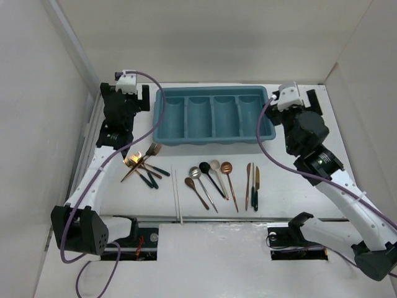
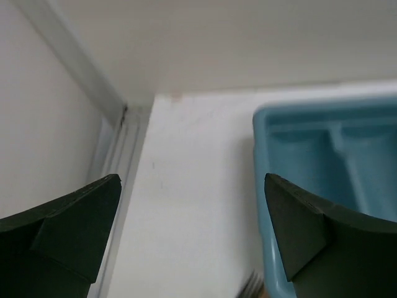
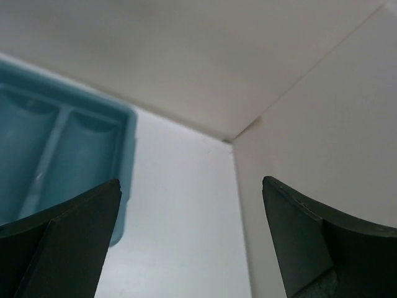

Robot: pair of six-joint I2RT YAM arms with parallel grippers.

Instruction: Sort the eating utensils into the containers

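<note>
My right gripper should move back and down and close over the end knife's dark handle [image 1: 256,199]. The handle is below and back from my gripper, and the bare tabletop on its right side leaves room for one of my fingers.
The teal cutlery tray [image 1: 211,140] lies at the back middle of the table, and its four slots look empty. The utensils lie in front of it: a cluster of copper and dark forks [image 1: 144,163], white chopsticks [image 1: 177,194], several spoons [image 1: 209,177] and knives [image 1: 252,185]. My left gripper [image 1: 124,94] is open and empty, left of the tray's left end. My right gripper [image 1: 298,104] is open and empty, right of the tray's right end. The left wrist view shows my left gripper [image 2: 192,211], the tray's corner [image 2: 322,143] and blurred fork tines [image 2: 251,284]. The right wrist view shows my right gripper [image 3: 192,211] and the tray's end [image 3: 62,149].
White walls enclose the table at the back, left and right; both grippers face the back corners. A metal rail [image 1: 186,218] runs along the near edge by the arm bases.
</note>
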